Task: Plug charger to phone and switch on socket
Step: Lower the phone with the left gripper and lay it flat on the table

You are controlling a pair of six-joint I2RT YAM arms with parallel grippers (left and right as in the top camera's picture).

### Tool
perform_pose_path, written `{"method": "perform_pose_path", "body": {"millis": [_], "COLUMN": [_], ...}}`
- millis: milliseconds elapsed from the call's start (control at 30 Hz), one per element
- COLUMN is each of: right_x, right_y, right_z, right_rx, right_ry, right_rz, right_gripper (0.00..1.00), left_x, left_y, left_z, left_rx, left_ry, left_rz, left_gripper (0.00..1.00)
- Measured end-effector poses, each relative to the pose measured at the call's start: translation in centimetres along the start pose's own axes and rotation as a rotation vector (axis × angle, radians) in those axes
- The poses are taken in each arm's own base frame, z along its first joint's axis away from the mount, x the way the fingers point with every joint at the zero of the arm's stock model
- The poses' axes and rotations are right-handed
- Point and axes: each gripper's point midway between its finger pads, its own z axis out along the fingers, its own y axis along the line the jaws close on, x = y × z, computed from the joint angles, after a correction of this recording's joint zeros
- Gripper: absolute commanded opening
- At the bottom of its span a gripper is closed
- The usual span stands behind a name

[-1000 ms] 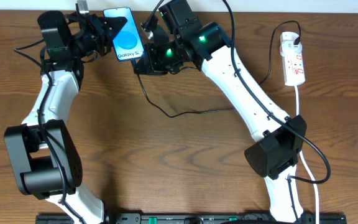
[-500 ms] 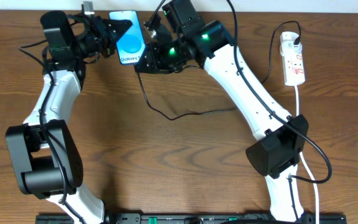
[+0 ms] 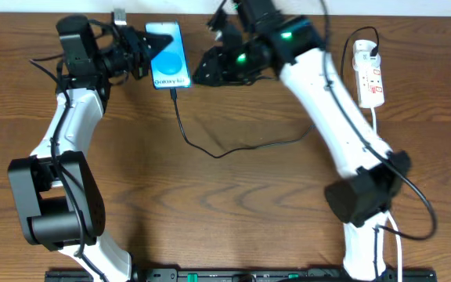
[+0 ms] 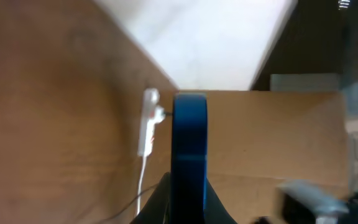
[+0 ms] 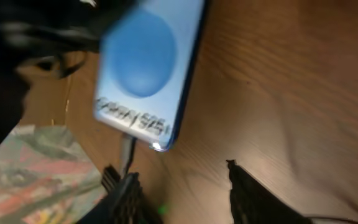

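Observation:
The charger's connector is already in the phone (image 3: 168,53), so the left gripper next needs to go back and down, tilting downward, and let go of the phone on the bare tabletop.
The phone (image 3: 168,53) shows its cyan screen at the table's back edge, with my left gripper (image 3: 146,51) shut on its left side. In the left wrist view the phone (image 4: 189,143) stands edge-on between the jaws of that gripper (image 4: 188,202). The charger (image 3: 210,149) runs as a thin black cable from the phone's bottom edge across the table toward the socket (image 3: 369,74). Its connector tip (image 5: 127,148) sits in the phone (image 5: 145,68). My right gripper (image 3: 200,75) hangs open just right of the phone, nothing between its fingers (image 5: 129,199).
The socket's white cord (image 3: 382,157) trails down the right side past my right arm's base. A black plug (image 3: 374,53) sits in the socket, which also shows small and white in the left wrist view (image 4: 148,121). The table's back edge lies right behind the phone.
My right gripper opened, let go of the connector and drew back to the right. The phone, still in the left gripper, shifted slightly right.

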Motion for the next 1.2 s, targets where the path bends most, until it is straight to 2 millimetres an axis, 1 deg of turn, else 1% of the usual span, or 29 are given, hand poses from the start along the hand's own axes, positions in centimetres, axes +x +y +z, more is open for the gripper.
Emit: {"method": "perform_pose_path", "body": {"millis": [33, 167, 233, 267, 367, 433, 667, 800, 967, 1200], "right_x": [-0.1, 0.1, 0.3, 0.3, 0.7, 0.8, 1.0, 1.1, 1.2, 1.3], "right_y": [0.0, -0.5, -1.3, -1.8, -3.1, -3.8, -4.6, -4.9, -5.0, -5.1], "right_z": [-1.7, -6.3, -7.8, -8.1, -8.2, -8.0, -8.1, -8.2, -8.1, -8.1], "right_rx": [0.012, 0.071, 0.102, 0.117, 0.168, 0.195, 0.244, 0.259, 0.269, 0.277], "right_ry": [-0.023, -0.08, -0.094, -0.093, -0.077, -0.069, -0.056, -0.053, -0.051, -0.047], "right_rz": [-0.009, -0.019, -0.019, -0.015, -0.012, -0.013, -0.044, -0.047, -0.05, -0.055], "right_gripper": [0.47, 0.47, 0.47, 0.47, 0.47, 0.49, 0.5, 0.5, 0.5, 0.52], "left_x": [0.5, 2.8, 3.9, 4.4, 5.5, 5.8, 5.4, 5.0, 4.3, 4.2], "left_y": [0.9, 4.1, 5.4, 6.0, 7.6, 8.5, 11.0, 11.6, 12.8, 16.4], "left_z": [0.0, -0.1, -0.2, -0.2, -0.2, -0.1, 0.6, 0.9, 1.1, 1.6], "left_rx": [-0.027, -0.132, -0.181, -0.203, -0.278, -0.329, -0.503, -0.57, -0.605, -0.655], "left_ry": [0.017, 0.074, 0.101, 0.114, 0.138, 0.144, 0.122, 0.104, 0.091, 0.114], "left_rz": [-0.026, -0.077, -0.068, -0.054, 0.012, 0.076, 0.299, 0.374, 0.395, 0.321], "left_gripper": [0.07, 0.07, 0.07, 0.07, 0.07, 0.07, 0.07, 0.07, 0.07, 0.07]}}
